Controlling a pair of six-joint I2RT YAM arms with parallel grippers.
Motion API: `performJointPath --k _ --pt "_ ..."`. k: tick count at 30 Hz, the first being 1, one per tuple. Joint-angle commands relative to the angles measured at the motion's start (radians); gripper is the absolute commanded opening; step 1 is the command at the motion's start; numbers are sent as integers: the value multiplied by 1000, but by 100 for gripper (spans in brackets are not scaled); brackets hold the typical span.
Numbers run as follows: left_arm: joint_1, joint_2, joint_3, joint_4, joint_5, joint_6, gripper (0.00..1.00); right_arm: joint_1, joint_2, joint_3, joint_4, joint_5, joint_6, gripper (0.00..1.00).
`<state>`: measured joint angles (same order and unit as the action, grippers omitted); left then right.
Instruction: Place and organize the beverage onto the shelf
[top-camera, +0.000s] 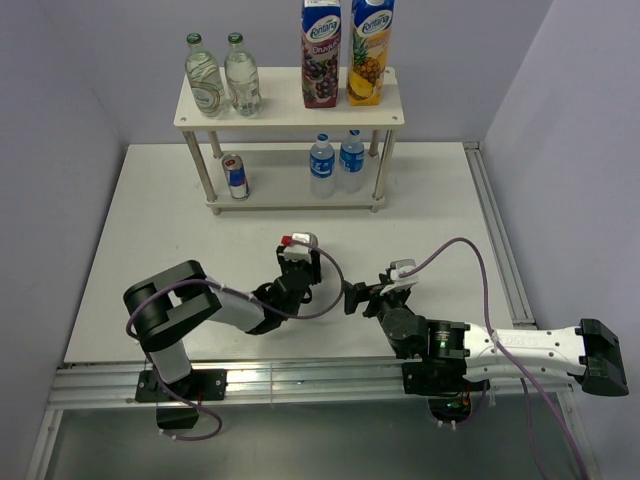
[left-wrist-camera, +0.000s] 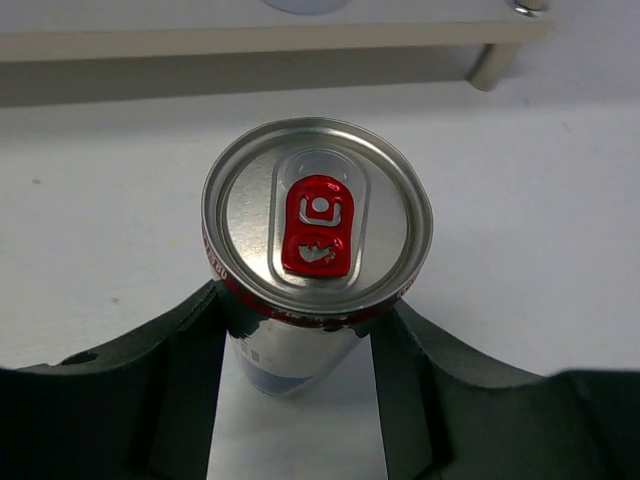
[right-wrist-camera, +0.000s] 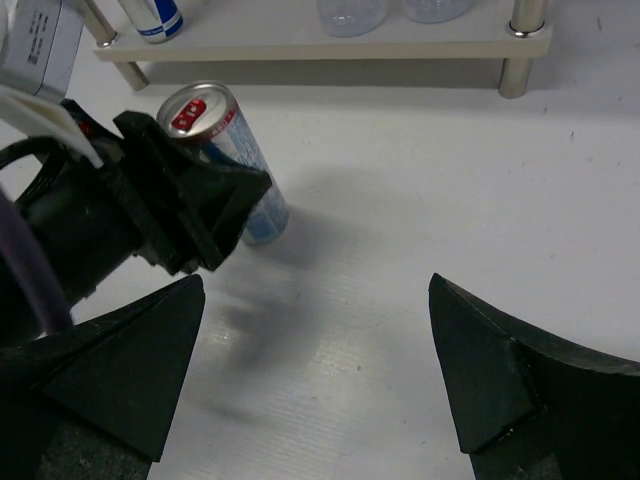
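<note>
I need to raise the can in my left gripper outward next, onto the lower board (top-camera: 267, 188) (left-wrist-camera: 106, 14) beside the matching can, since the gap toward the water bottles is free.
My left gripper (left-wrist-camera: 300, 325) is shut on a silver-blue-red can (left-wrist-camera: 318, 228), its fingers (left-wrist-camera: 185, 350) pressed on both sides just under the rim. The can is upright in front of the shelf (top-camera: 290, 112), base at or just above the table. It also shows in the right wrist view (right-wrist-camera: 225, 150). In the top view the left gripper (top-camera: 300, 265) and its camera hide the can. My right gripper (top-camera: 353, 297) is open and empty, just right of the left one (right-wrist-camera: 316, 285). The second can (top-camera: 235, 177) and two water bottles (top-camera: 322, 165) stand on the lower tier. Two glass bottles (top-camera: 204, 75) stand top left.
Two tall juice cartons (top-camera: 321, 52) stand on the right half of the shelf's top board. The shelf's lower board (right-wrist-camera: 300, 42) has a gap between the can (right-wrist-camera: 155, 18) and the water bottles (right-wrist-camera: 352, 12). A rail (top-camera: 500, 250) runs along the table's right edge.
</note>
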<state>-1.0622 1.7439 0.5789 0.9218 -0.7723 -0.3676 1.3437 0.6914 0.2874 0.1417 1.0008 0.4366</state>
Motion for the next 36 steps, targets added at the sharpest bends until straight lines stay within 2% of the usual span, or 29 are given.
performJointPath --k 1,5,10,16,18,27,36 --pt "60 -56 64 1 -91 62 0 -3 -12 9 29 12 -1 100" --pt "174 -132 134 -111 -35 76 0 -8 -7 12 36 9 -7 100" --pt "300 -196 190 -147 46 157 0 -9 -1 13 41 4 -10 100" --pt "419 -178 268 -175 131 159 0 -8 -3 12 44 2 -12 100" --pt "441 -135 311 -185 159 160 0 -8 0 13 44 1 -13 100" --pt "467 31 440 -146 123 179 0 -8 -4 12 44 -1 -12 100" --pt "485 118 522 -121 100 200 0 -9 3 12 48 -7 -13 100"
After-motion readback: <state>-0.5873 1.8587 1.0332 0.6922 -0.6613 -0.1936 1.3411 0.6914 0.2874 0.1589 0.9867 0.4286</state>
